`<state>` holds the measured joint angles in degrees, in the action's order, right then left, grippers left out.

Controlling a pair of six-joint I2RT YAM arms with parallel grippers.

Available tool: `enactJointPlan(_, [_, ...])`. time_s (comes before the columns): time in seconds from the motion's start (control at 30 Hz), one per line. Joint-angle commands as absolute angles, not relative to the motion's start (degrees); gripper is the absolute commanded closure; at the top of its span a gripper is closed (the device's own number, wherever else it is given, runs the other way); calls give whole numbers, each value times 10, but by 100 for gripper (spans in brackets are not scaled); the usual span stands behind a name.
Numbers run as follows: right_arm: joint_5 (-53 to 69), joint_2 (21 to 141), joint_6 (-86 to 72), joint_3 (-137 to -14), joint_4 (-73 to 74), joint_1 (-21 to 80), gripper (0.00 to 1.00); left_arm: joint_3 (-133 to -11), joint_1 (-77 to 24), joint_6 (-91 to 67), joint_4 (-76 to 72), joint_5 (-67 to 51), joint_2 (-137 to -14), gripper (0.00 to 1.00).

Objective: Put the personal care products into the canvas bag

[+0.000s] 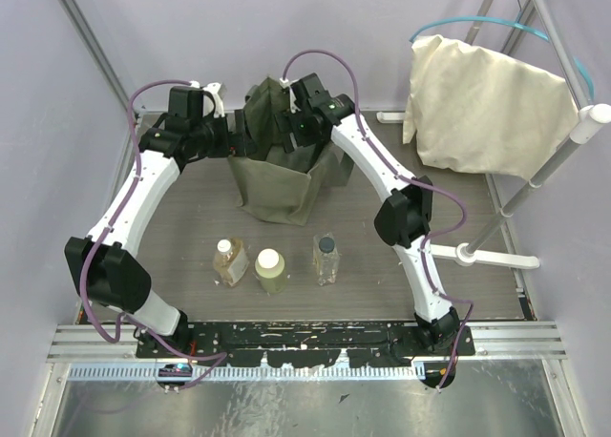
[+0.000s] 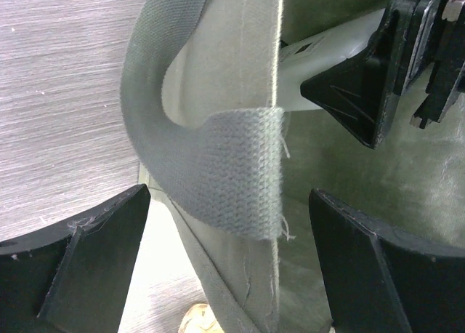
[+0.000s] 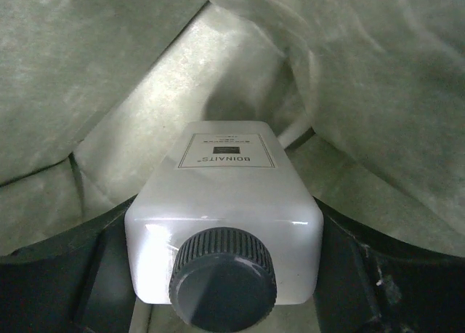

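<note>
My right gripper is to lower the white bottle deeper into the canvas bag (image 1: 275, 175) and let go of it at the bottom of the bag.
The olive-green canvas bag (image 1: 275, 175) stands upright at the back middle of the table. My right gripper (image 1: 291, 122) reaches down into its mouth, shut on the white bottle with a dark cap (image 3: 225, 202), which hangs inside above the bag's floor (image 3: 145, 129). My left gripper (image 2: 232, 267) is open at the bag's left rim, its fingers (image 2: 80, 267) straddling the wall and a grey strap handle (image 2: 218, 180) without touching them. Three bottles stand in a row in front: amber with white cap (image 1: 229, 262), yellow-green with cream cap (image 1: 270, 271), clear with dark cap (image 1: 326, 258).
A cream cloth sack (image 1: 487, 108) hangs from a white rack (image 1: 563, 141) at the back right; the rack's foot (image 1: 496, 258) lies on the table right of the right arm. Purple walls close in the back and left.
</note>
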<state>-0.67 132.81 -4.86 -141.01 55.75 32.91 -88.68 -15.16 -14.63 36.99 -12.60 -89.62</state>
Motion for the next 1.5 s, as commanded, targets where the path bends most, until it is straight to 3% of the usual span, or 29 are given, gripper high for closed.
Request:
enactJointPlan(0.0, [-42, 1300, -23, -1435, 518, 327, 99, -882, -154, -145, 376, -134, -895, 2])
enactJointPlan(0.53, [-9, 1341, 0, -1376, 470, 328, 96, -885, -153, -147, 369, -137, -908, 2])
enactJointPlan(0.9, [-3, 1346, -6, -1370, 462, 328, 57, -880, -153, -148, 367, -140, -910, 2])
enactJointPlan(1.03, [-2, 1324, -10, -1361, 445, 328, 38, -879, -153, -148, 365, -144, -911, 2])
enactJointPlan(1.1, [0, 1315, -12, -1359, 442, 328, 23, -877, -153, -148, 365, -145, -911, 2])
enactJointPlan(1.33, [19, 1277, -25, -1359, 441, 329, 2, -874, -153, -147, 360, -146, -909, 2])
enactJointPlan(1.47, [22, 1239, -26, -1355, 431, 330, 0, -873, -154, -145, 357, -147, -907, 2])
